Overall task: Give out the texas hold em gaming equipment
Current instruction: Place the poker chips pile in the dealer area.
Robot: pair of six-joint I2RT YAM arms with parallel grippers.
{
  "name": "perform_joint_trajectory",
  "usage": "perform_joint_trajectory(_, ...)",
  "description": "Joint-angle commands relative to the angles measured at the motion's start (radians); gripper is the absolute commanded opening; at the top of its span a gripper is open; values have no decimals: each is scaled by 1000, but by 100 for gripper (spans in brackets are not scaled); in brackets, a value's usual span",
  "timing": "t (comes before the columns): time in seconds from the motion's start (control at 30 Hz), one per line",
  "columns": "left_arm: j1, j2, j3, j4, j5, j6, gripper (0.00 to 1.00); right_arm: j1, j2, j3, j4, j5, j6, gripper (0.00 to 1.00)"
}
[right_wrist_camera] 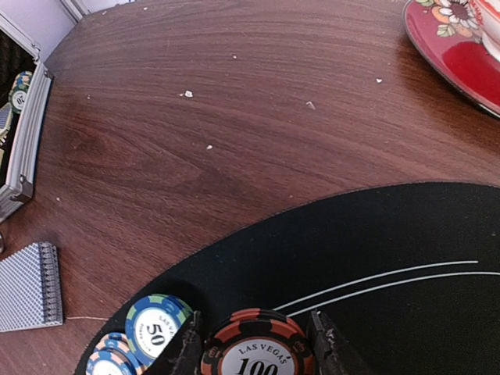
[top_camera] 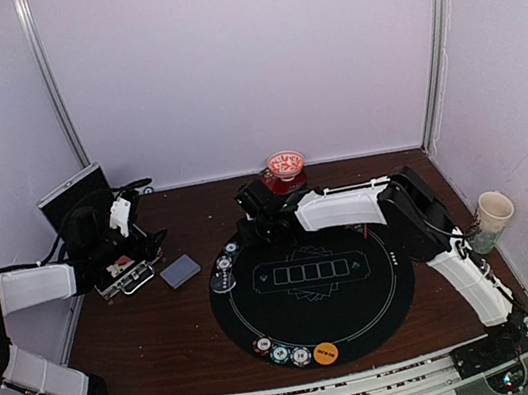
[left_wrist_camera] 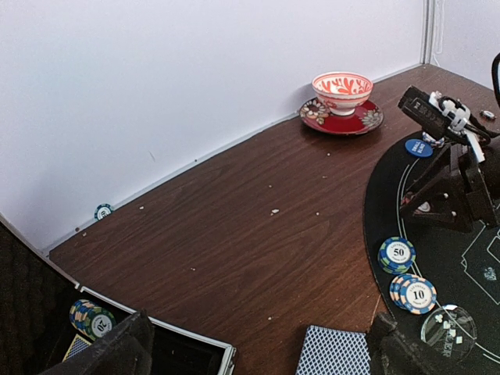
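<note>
The right gripper shifts toward the blue-green stack next, then lowers the black-and-orange chips onto the mat's edge beside that stack.
My right gripper (right_wrist_camera: 256, 351) is shut on a stack of black-and-orange "100" poker chips (right_wrist_camera: 258, 348), low over the far-left edge of the black mat (right_wrist_camera: 391, 234). Beside it on the mat lie a blue-green "50" stack (right_wrist_camera: 156, 324) and a blue-orange "10" stack (right_wrist_camera: 109, 363). A deck of grey-blue-backed cards (top_camera: 180, 270) lies on the wood left of the mat. My left gripper (left_wrist_camera: 250, 359) hangs open over the wood between the open case (left_wrist_camera: 187, 351) and the deck (left_wrist_camera: 332, 351), holding nothing. A blue disc (left_wrist_camera: 419, 147) lies under the right arm. Three chip stacks (top_camera: 281, 353) and an orange disc (top_camera: 326, 353) lie at the mat's near edge.
A red-and-white bowl (top_camera: 286, 164) on a red saucer (right_wrist_camera: 461, 47) stands at the back wall. The case holds more chips (left_wrist_camera: 92, 319). One stray chip (left_wrist_camera: 103, 212) lies against the wall. A clear disc (left_wrist_camera: 449, 332) rests on the mat's left edge. A paper cup (top_camera: 494, 210) stands far right.
</note>
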Motion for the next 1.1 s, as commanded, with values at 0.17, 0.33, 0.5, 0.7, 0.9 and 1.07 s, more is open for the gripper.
perform_joint_trajectory(0.17,2,3,26,29,0,4,98,12,51,36,92,-33,49,29)
perform_joint_trajectory(0.33,1,7,27,28,0,7,98,12,77,50,122,-30,62,30)
perform_joint_trajectory(0.5,1,8,26,29,0,8,98,11,119,101,119,-10,68,30)
perform_joint_trajectory(0.7,2,10,28,29,1,8,98,9,140,109,140,-1,79,31)
perform_joint_trajectory(0.9,2,9,28,29,1,8,98,7,149,118,134,3,80,32)
perform_joint_trajectory(1.07,1,10,28,29,1,8,98,7,150,118,121,9,72,38)
